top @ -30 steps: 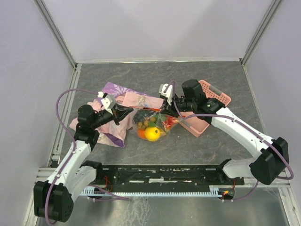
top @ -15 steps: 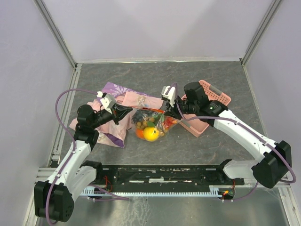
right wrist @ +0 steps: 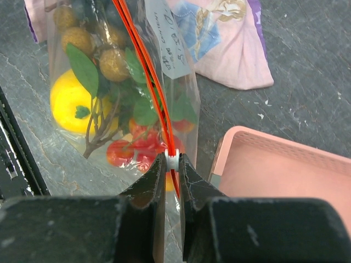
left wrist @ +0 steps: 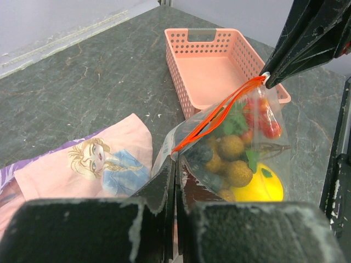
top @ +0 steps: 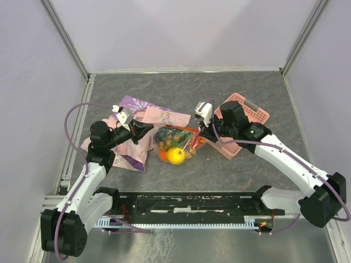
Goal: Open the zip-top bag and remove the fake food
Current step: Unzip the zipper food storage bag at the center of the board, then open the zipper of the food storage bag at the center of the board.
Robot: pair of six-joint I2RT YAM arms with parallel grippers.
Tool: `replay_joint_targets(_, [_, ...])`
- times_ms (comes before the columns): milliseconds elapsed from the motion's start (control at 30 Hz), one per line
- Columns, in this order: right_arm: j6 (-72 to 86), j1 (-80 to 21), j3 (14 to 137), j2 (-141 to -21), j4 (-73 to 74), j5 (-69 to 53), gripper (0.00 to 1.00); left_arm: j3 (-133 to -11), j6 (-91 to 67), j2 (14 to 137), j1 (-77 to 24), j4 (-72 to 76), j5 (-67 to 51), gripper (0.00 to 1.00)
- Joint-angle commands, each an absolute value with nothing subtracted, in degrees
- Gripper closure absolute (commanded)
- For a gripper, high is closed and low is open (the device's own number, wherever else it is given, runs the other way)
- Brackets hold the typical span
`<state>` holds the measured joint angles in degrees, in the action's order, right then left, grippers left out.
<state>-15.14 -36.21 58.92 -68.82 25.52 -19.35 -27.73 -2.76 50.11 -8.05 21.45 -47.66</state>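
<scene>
I should next move my right gripper toward the basket and let go of the white slider (right wrist: 172, 160) at the zip's end, because that end is to the gripper's right in the top view.
The clear zip-top bag (top: 176, 143) hangs stretched between my two grippers, its orange-red zip strip (left wrist: 218, 116) taut along the top. Inside is the fake food: a yellow fruit (top: 176, 155), tan-brown grapes (left wrist: 230, 147), dark grapes, red fruits (right wrist: 131, 150) and green leaves. My left gripper (left wrist: 176, 160) is shut on the bag's left corner at the zip end. My right gripper (right wrist: 172, 160) is shut on the white zip slider (right wrist: 172, 160) at the bag's right end. In the top view the left gripper (top: 150, 128) and right gripper (top: 202, 131) flank the bag.
A pink perforated basket (top: 244, 118) stands right of the bag, just behind my right gripper; it also shows in the left wrist view (left wrist: 216, 66). A pink-purple patterned cloth (top: 137, 134) lies under and behind my left gripper. A black rail (top: 192, 204) runs along the near edge.
My right gripper has slid to the right along the zip strip with the slider, toward the basket. The left gripper has held the bag's left corner in place.
</scene>
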Motion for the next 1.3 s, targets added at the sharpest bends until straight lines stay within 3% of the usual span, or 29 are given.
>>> replay_joint_targets(0, [-12.8, -35.3, 58.2, -65.7, 26.1, -14.3, 0.97, -28.1, -4.5, 50.0, -7.1, 24.8, -45.6, 0.97])
replay_joint_targets(833, [-9.1, -35.2, 55.2, -61.2, 30.1, -6.5, 0.93, -27.9, -5.4, 50.4, -6.2, 25.5, -45.7, 0.97])
replay_joint_targets(867, [-9.0, -35.2, 55.2, -61.2, 30.0, -6.6, 0.91, -27.9, -5.6, 50.6, -6.2, 25.7, -46.0, 0.97])
replay_joint_targets(933, [-8.8, -35.2, 55.2, -61.0, 29.5, -8.4, 0.76, -27.8, -6.1, 51.0, -6.2, 26.8, -47.7, 0.97])
replay_joint_targets(1100, [-6.0, -35.2, 54.4, -58.9, 21.6, -20.5, 0.27, -27.6, -8.2, 52.6, -6.2, 30.3, -52.3, 0.97])
replay_joint_targets(1167, [-3.3, -35.2, 54.1, -59.2, 15.8, -25.5, 0.18, -27.7, -8.9, 53.3, -6.2, 31.0, -53.4, 0.97])
replay_joint_targets(1267, [0.9, -35.3, 56.1, -63.0, 8.1, -30.5, 0.14, -27.8, -9.4, 53.9, -6.3, 31.4, -54.3, 0.97])
